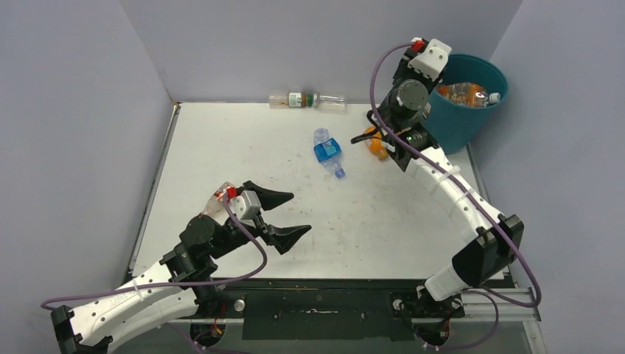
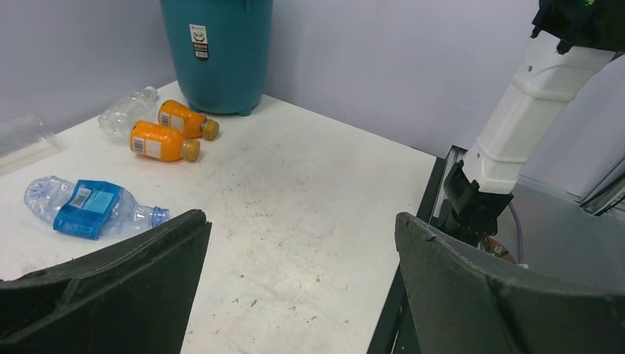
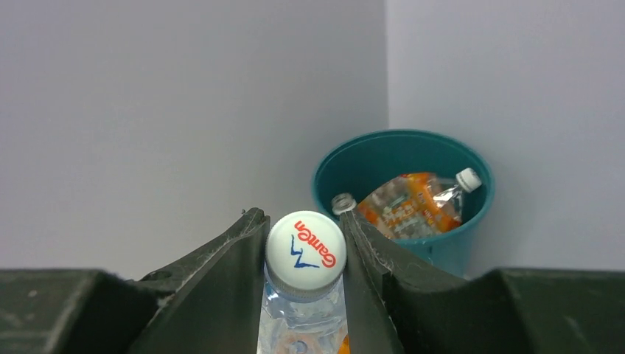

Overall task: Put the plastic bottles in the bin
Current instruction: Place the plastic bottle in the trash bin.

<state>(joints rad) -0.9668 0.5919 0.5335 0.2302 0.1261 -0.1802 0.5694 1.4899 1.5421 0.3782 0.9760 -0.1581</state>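
The bottle should go across with my right gripper over the teal bin's opening [image 1: 469, 80] [image 3: 404, 184] and be released there, because that opening is to the gripper's right in the top view.
My right gripper [image 3: 301, 221] is shut on a clear bottle [image 3: 302, 313] just under its white cap [image 3: 306, 249], held up in front of the teal bin [image 3: 472, 221]. The bin [image 1: 466, 118] stands at the table's back right corner and holds an orange-labelled bottle [image 3: 405, 203]. My left gripper [image 1: 301, 212] stands wide open over the near left of the table, with nothing between its fingers [image 2: 147, 280]. A blue-labelled bottle [image 1: 326, 151] lies mid-table. Two orange bottles [image 2: 163, 141] and a clear one [image 2: 129, 112] lie by the bin's foot.
Two clear bottles [image 1: 306, 99] lie end to end against the back wall. Another clear bottle [image 1: 218, 203] lies just behind my left wrist near the table's left edge. The right arm [image 1: 449, 184] stretches along the table's right side. Walls close in the left, back and right.
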